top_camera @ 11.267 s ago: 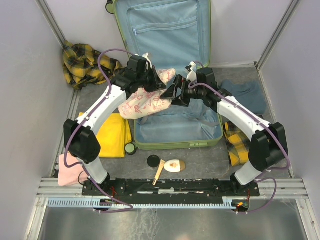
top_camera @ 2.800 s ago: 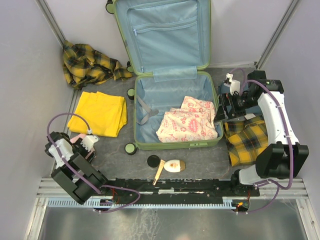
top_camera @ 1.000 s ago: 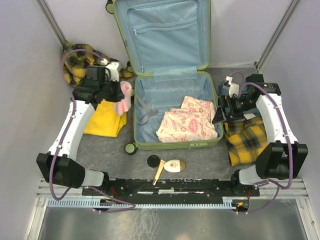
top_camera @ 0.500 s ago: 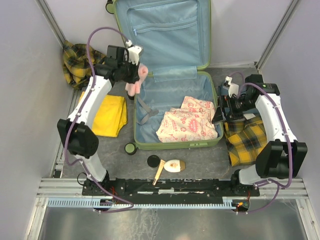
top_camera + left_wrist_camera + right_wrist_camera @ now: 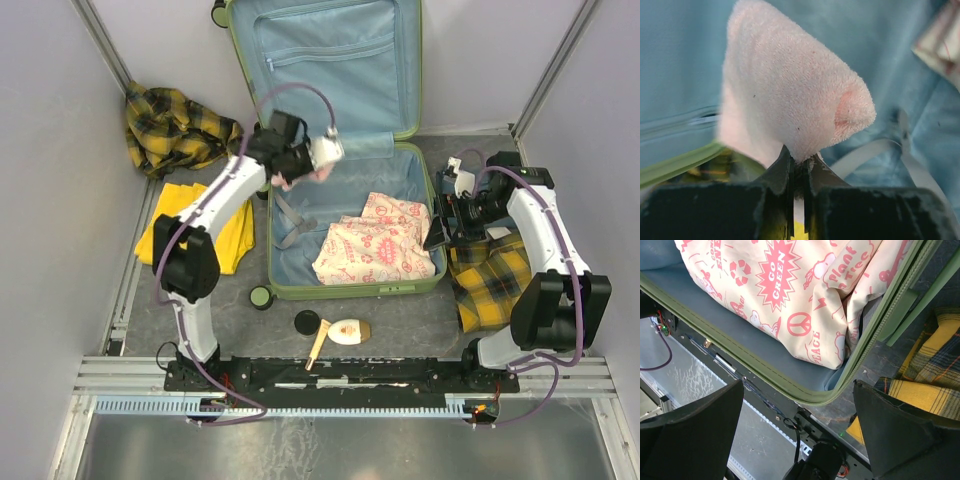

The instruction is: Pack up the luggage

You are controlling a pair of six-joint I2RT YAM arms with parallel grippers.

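The pink towel goes back down into the luggage (image 5: 896, 141) beside the white cloth next in my left gripper, since that part of the luggage's bottom holds only gray straps.
The lime-green luggage (image 5: 340, 290) lies open, its lid with light blue lining (image 5: 330, 70) propped against the back wall. A white cloth with red print (image 5: 380, 250) lies in its right half and shows in the right wrist view (image 5: 790, 295). My left gripper (image 5: 298, 172) is shut on a pink towel (image 5: 790, 95), held over the luggage's back left corner. My right gripper (image 5: 440, 232) is open and empty, hovering over the luggage's right rim (image 5: 880, 335).
A yellow plaid shirt (image 5: 170, 125) lies at the back left, a yellow folded cloth (image 5: 225, 225) left of the luggage, another plaid cloth (image 5: 490, 275) and a blue garment (image 5: 500, 185) to its right. A round compact (image 5: 307, 322), a brush and a bottle (image 5: 350, 331) lie in front.
My left arm has carried the pink towel from beside the yellow cloth rightward, over the luggage's back left corner. The right arm has moved from over the luggage's middle to its right rim.
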